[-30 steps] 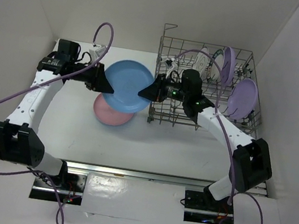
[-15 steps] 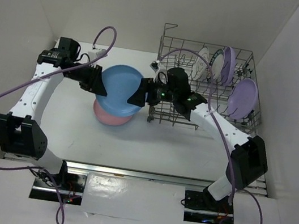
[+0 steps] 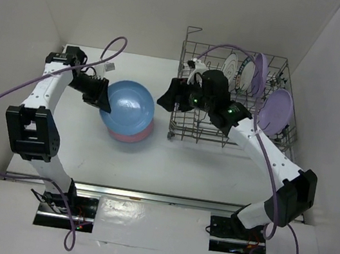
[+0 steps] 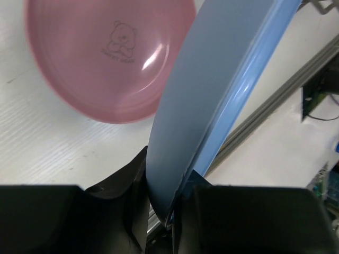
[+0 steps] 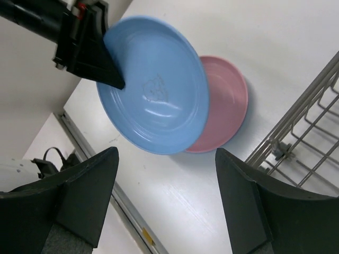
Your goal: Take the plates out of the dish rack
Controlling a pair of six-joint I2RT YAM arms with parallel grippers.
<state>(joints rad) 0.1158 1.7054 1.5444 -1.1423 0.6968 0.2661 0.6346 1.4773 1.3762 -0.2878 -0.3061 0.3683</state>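
My left gripper should move almost straight down next, to lay the tilted blue plate flat on the pink plate (image 4: pixel 112 42).
My left gripper (image 3: pixel 101 98) is shut on the rim of a blue plate (image 3: pixel 129 108) and holds it tilted just above a pink plate (image 3: pixel 134 135) that lies flat on the table. In the left wrist view the blue plate (image 4: pixel 212 84) runs between the black fingers (image 4: pixel 119 206), with the pink plate (image 4: pixel 100 53) beyond. My right gripper (image 3: pixel 167 98) hangs open and empty between the blue plate and the dish rack (image 3: pixel 182 129). The right wrist view shows the blue plate (image 5: pixel 153 84) over the pink plate (image 5: pixel 225 103). Lilac plates (image 3: pixel 276 110) and white patterned plates (image 3: pixel 230 71) stand in the rack.
White walls close in the table on the left, back and right. A metal rail (image 3: pixel 158 197) runs along the table's near edge in front of the arm bases. Purple cables loop from both arms.
My right gripper let go of the blue plate, opened and drew back toward the rack. My left gripper carried the plate left and down over the pink plate.
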